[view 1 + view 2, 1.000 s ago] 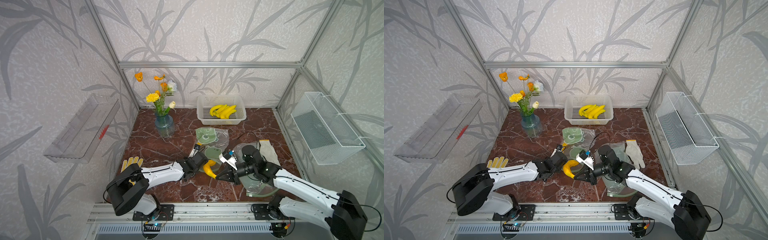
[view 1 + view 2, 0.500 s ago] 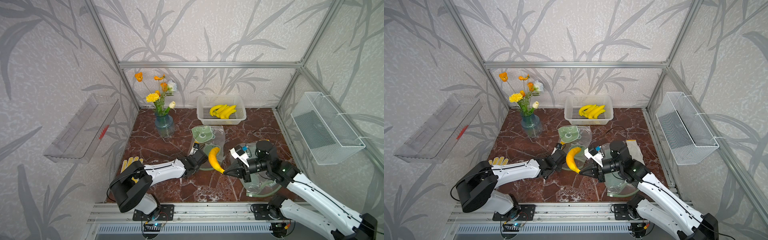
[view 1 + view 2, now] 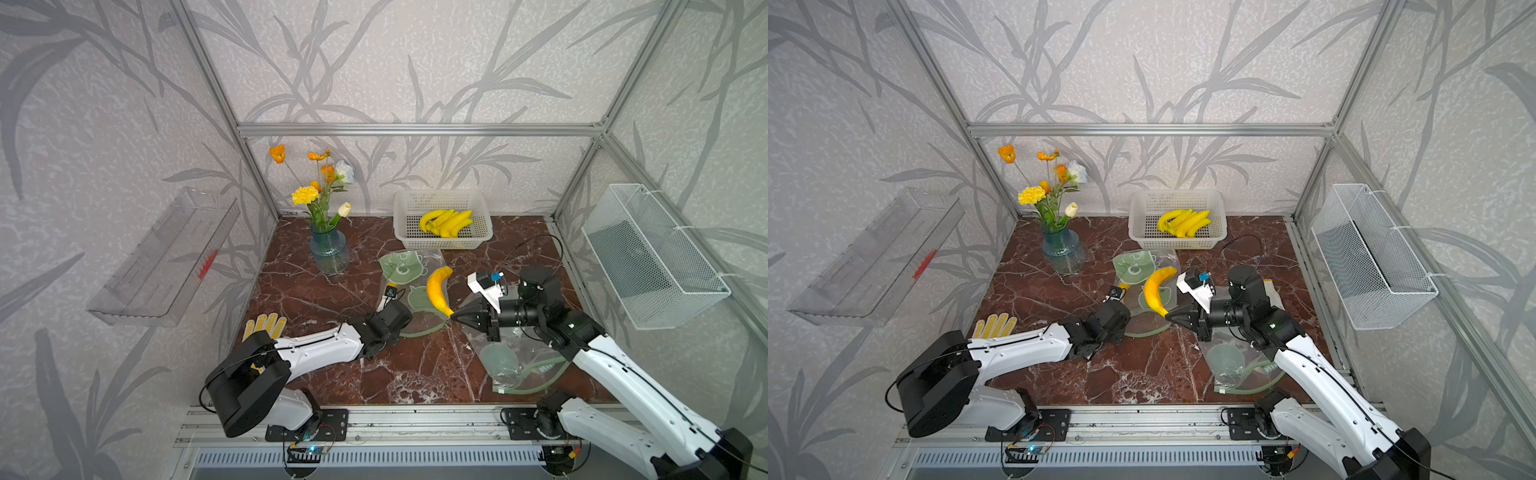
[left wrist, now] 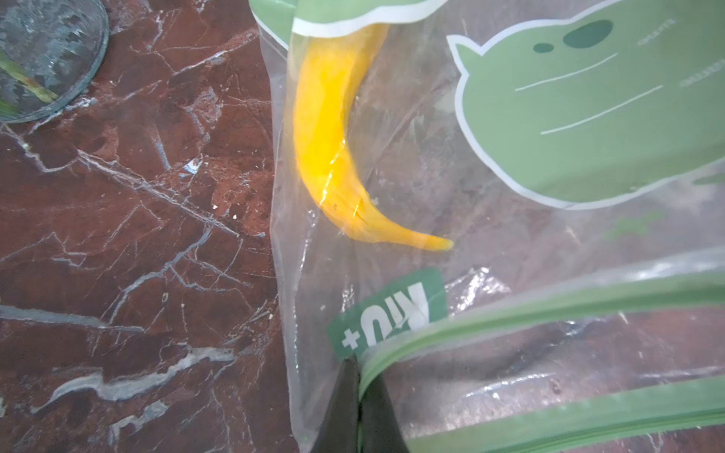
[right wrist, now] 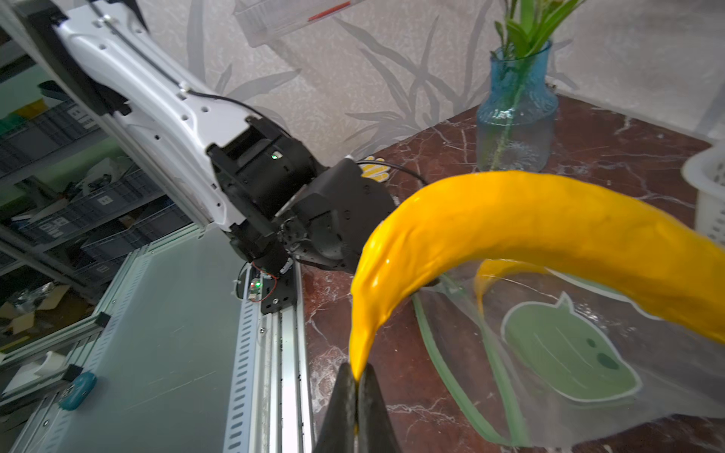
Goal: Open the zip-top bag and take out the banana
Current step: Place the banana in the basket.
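I will move my right gripper outward to the bananas in the white basket and release the stem end there, since the banana hangs clear of the bag.
The banana (image 3: 438, 289) (image 3: 1156, 289) (image 5: 529, 235) hangs in the air over the zip-top bag (image 3: 401, 268) (image 4: 549, 117) (image 5: 569, 353), fully outside it. My right gripper (image 3: 454, 316) (image 3: 1168, 316) (image 5: 356, 378) is shut on the banana's thin stem end. The clear bag with green cartoon prints lies on the marble, its mouth gaping. My left gripper (image 4: 359, 364) (image 3: 399, 320) is shut on the bag's green zip rim at one corner. A second yellow banana (image 4: 325, 129) lies inside the bag.
A blue vase of flowers (image 3: 329, 251) stands at the back left, and a white basket (image 3: 401, 232) holding bananas is at the back. Another clear bag (image 3: 515, 361) lies under my right arm. A yellow glove (image 3: 264, 324) lies by my left arm.
My right gripper has pulled the banana out of the bag and raised it up and back. My left gripper has kept its hold on the bag's rim.
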